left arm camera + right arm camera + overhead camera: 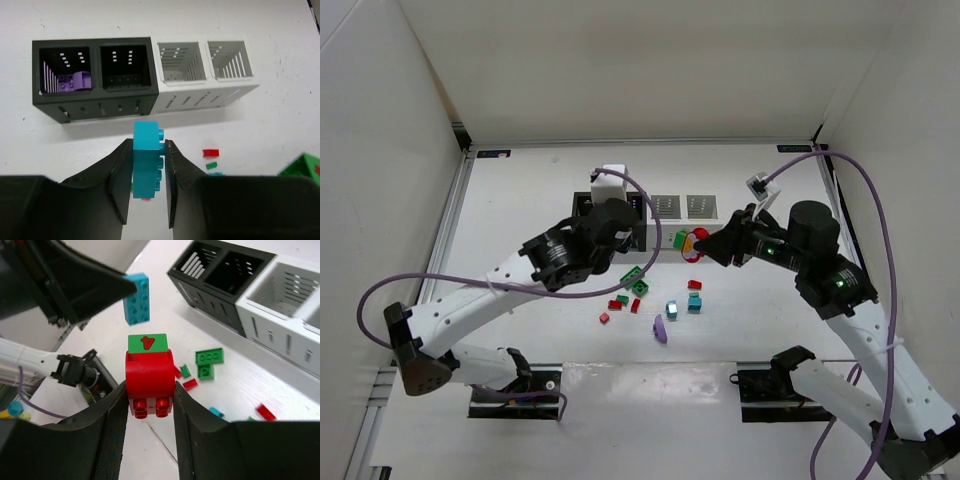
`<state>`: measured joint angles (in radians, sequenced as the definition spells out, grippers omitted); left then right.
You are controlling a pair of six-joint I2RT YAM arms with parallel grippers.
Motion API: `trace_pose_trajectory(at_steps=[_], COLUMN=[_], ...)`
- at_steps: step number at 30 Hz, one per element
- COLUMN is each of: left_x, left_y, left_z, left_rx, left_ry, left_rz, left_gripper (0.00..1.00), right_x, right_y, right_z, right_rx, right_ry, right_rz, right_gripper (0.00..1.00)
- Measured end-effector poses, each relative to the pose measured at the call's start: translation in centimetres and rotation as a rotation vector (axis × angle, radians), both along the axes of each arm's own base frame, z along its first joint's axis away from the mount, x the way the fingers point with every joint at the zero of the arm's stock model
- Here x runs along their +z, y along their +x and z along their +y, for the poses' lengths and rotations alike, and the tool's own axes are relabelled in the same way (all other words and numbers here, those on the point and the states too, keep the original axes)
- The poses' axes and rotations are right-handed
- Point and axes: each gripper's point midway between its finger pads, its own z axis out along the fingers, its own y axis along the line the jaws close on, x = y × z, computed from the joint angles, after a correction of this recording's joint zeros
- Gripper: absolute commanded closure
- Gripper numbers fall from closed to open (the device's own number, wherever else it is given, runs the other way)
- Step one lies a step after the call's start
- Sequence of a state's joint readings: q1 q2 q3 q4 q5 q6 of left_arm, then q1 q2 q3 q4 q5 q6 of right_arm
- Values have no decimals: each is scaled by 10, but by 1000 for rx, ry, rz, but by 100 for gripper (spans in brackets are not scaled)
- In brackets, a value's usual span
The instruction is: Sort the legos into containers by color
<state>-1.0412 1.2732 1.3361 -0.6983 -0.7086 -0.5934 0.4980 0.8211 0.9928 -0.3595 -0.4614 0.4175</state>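
Note:
My left gripper holds the teal brick (pixel 146 160) and should next move outward and down over the white bin beside the black bins. It should release the brick there, as that bin is empty.
My left gripper (pixel 148 150) is shut on a teal brick (pixel 146 160) and holds it above the table, just in front of the containers. It also shows in the right wrist view (pixel 136 297). The containers are two black bins (pixel 95 97) and two white bins (pixel 205 95) in a row. Purple bricks (pixel 75 81) lie in the leftmost black bin. My right gripper (pixel 149 390) is shut on a red brick (pixel 149 375) with a green piece (pixel 147 343) on its end, held in the air near the white bins (pixel 682 205). Several loose legos (pixel 650 298) lie on the table.
Green plates (pixel 208 360) and small red pieces (pixel 190 384) lie below my left gripper. A purple piece (pixel 660 330) lies nearest the arm bases. Purple cables (pixel 880 230) loop over both arms. White walls enclose the table on three sides.

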Motion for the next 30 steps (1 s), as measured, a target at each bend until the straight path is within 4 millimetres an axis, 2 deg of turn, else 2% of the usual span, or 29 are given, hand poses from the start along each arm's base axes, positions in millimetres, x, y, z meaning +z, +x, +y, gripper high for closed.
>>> trace_pose_trajectory(at_steps=[3, 10, 14, 17, 20, 24, 30], left_x=[-3, -21, -34, -44, -56, -65, -71], left_y=[19, 65, 99, 124, 138, 152, 156], left_z=[-9, -65, -86, -97, -100, -108, -109], left_rx=[6, -41, -28, -15, -6, 1, -2], left_ry=[9, 32, 42, 41, 54, 59, 54], left_rz=[-7, -47, -38, -35, -31, -22, -16], left_gripper=[100, 100, 100, 100, 100, 100, 100], right_x=[-5, -5, -11, -19, -26, -32, -37], right_y=[-1, 0, 5, 8, 11, 9, 2], right_z=[-15, -68, -98, -117, -132, -129, -119], right_rx=[-63, -275, -395, -457, -510, -477, -420], right_ry=[-29, -68, -94, -101, -89, -73, -97], right_rz=[9, -26, -13, 11, 44, 70, 73], right_gripper=[100, 100, 100, 100, 100, 100, 100])
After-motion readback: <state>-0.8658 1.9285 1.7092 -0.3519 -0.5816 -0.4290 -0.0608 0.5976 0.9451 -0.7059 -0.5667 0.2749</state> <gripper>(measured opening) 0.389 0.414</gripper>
